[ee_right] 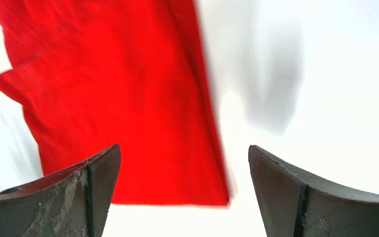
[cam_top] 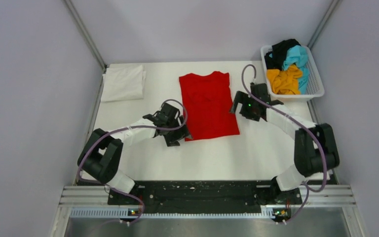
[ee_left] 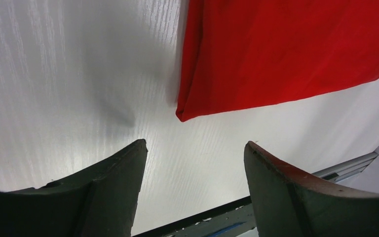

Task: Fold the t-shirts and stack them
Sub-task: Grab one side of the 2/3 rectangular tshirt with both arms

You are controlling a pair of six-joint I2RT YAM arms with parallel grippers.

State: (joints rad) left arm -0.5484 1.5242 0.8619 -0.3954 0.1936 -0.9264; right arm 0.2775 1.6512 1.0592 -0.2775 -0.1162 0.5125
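Note:
The shirt's near corner on the basket side is below my right gripper, closer to my base, so I will next move back and down onto it.
A bright red t-shirt lies flat mid-table, sides folded in to a long strip, collar at the far end. My left gripper is open and empty at its near left corner, which shows in the left wrist view. My right gripper is open and empty beside the shirt's right edge; its wrist view shows the red cloth with a corner between the jaws. A folded white t-shirt lies at the far left. Orange-yellow, turquoise and black shirts lie crumpled in the basket.
A white plastic mesh basket stands at the far right corner, close behind the right arm. Grey walls enclose the white table on three sides. A black rail runs along the near edge.

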